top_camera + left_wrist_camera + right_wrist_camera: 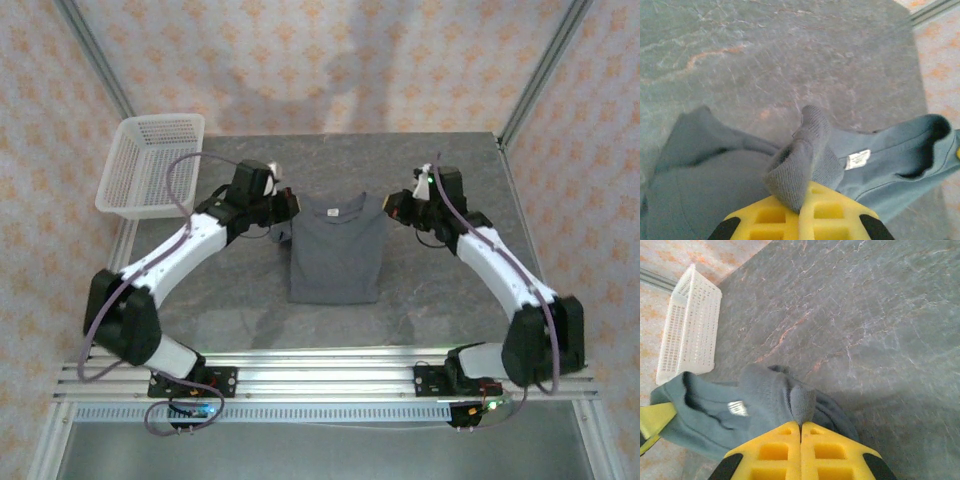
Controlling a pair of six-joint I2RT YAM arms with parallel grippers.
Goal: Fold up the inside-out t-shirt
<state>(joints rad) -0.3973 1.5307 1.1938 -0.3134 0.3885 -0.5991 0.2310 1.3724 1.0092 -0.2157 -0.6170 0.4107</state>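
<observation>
The robot's right gripper needs to go down and outward next and release the bunched fold of the t-shirt, because the bare tabletop beyond the t-shirt's collar end (pixel 375 187) (pixel 812 371) is below and outward of the gripper.
The dark slate-grey t-shirt (pixel 335 255) lies mid-table as a narrow upright rectangle, collar at the far end with a small light tag (pixel 334 211). My left gripper (pixel 287 207) is at its far left shoulder and my right gripper (pixel 393 207) at its far right shoulder. In the left wrist view the yellow left gripper (pixel 801 207) is shut on a raised fold of the t-shirt (pixel 715 185), with the tag (pixel 858 159) just to the right. Seen from the right wrist, the right gripper (pixel 801 426) pinches a bunched ridge of the t-shirt (pixel 762 390).
A white mesh basket (pixel 150 165) stands at the table's far left corner, also in the right wrist view as the basket (pixel 687 332). The grey marbled table (pixel 450 290) has bare room on both sides of the shirt. A metal frame rail runs along the near edge.
</observation>
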